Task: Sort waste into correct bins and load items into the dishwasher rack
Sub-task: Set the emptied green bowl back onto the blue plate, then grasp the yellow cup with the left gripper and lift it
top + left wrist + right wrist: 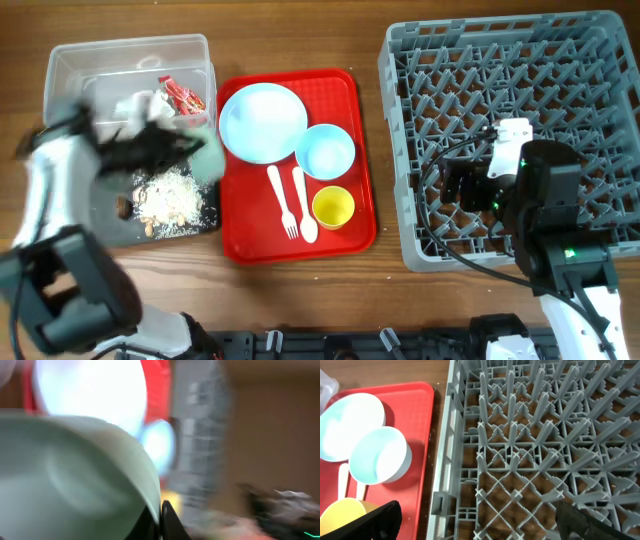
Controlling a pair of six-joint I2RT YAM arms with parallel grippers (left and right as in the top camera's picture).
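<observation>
The food scraps (170,195) lie in the black tray (105,225). The left gripper lowers its bowl onto the pale blue plate, which is empty, next.
My left gripper (195,150) is blurred by motion and shut on the rim of the pale green bowl (210,160), over the black tray (105,225). That tray holds the food scraps (170,195). In the left wrist view the bowl (75,485) fills the left, with the gripper (161,520) pinching its edge. The clear tub (130,55) holds the red wrapper (183,95) and the tissue (140,105). My right gripper (455,185) is open and empty above the dishwasher rack (400,200). It shows in the right wrist view (480,525) over the rack's grid (530,450).
The red tray (350,90) between the bins and the rack carries the pale blue plate (262,122), pale blue bowl (326,152), yellow cup (333,207), fork (283,205) and spoon (303,205). The plate (350,425), bowl (380,455) and cup (342,515) also show in the right wrist view.
</observation>
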